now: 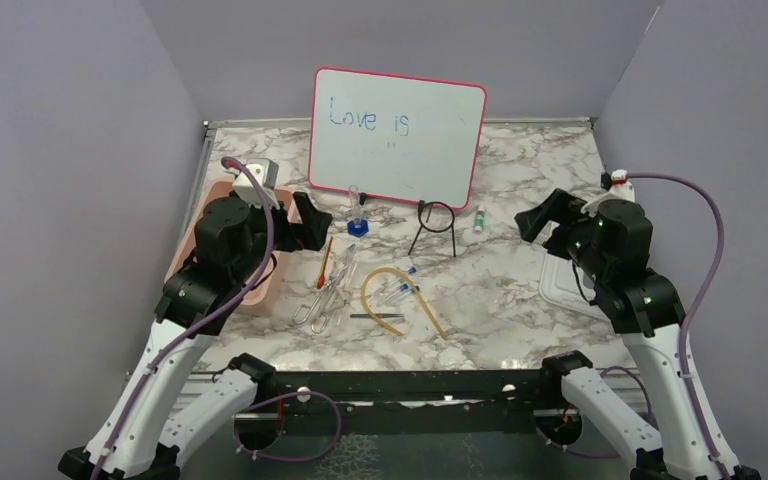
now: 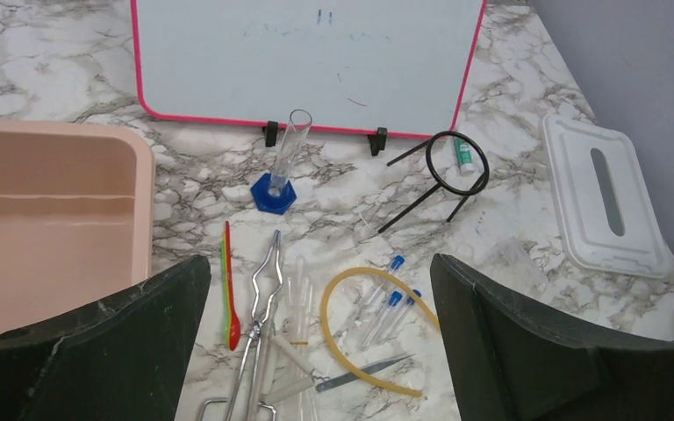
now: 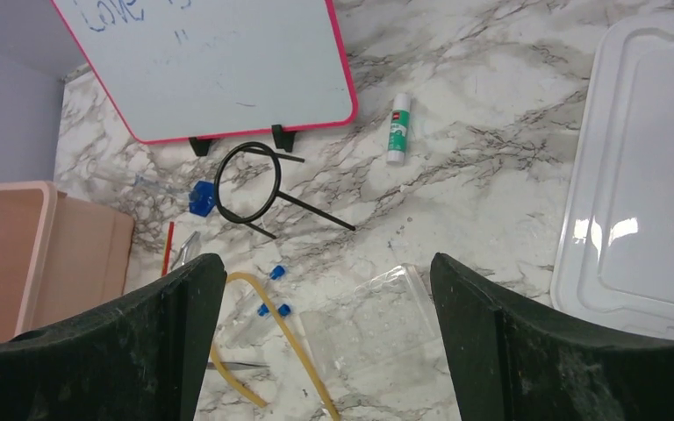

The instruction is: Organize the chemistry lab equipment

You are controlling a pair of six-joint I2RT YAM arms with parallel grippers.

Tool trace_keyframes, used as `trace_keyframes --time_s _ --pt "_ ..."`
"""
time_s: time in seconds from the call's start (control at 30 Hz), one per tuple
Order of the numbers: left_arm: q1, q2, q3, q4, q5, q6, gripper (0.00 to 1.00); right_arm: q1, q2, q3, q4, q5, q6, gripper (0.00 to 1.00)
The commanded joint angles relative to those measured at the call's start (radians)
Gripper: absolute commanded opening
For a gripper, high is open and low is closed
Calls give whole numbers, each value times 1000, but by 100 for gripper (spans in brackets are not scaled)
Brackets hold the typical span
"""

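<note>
Next, my left gripper will swing across, turn and lower onto the black ring tripod's raised whiteboard-side rim (image 1: 421, 208) (image 2: 429, 149), as the tripod stands to its right in the top view.
The chemistry lab equipment lies loose on the marble table between my arms. Metal tongs (image 2: 256, 326) and a red-tipped spatula (image 2: 233, 329) lie side by side. To their right, a tan rubber tube (image 2: 325, 311) curves around blue-capped clear tubes (image 2: 381, 320). A clear cylinder on a blue base (image 2: 281, 171) and a black wire ring tripod (image 1: 436, 222) stand in front of the whiteboard. A green-labelled glue stick (image 3: 397, 130) lies to the tripod's right. My left gripper (image 2: 320, 263) hangs open above the tongs and tubes, holding nothing. My right gripper (image 3: 327, 263) is open and empty over a clear plastic piece (image 3: 377, 320).
A pink-framed whiteboard (image 1: 396, 135) stands at the back. A pink bin (image 2: 53, 228) sits at the left under the left arm. Its white lid (image 3: 641, 167) lies flat at the right edge, under the right arm. Grey walls close in on both sides.
</note>
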Motion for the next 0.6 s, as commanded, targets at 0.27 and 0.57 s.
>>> trace_keyframes --time_s 0.27,0.57 --pt "-5 17 -124 237 298 5 99 -1 62 -57 94 -324 -144 91" --pt "-6 84 -269 476 453 -119 99 -2 161 -188 154 -453 -121 86"
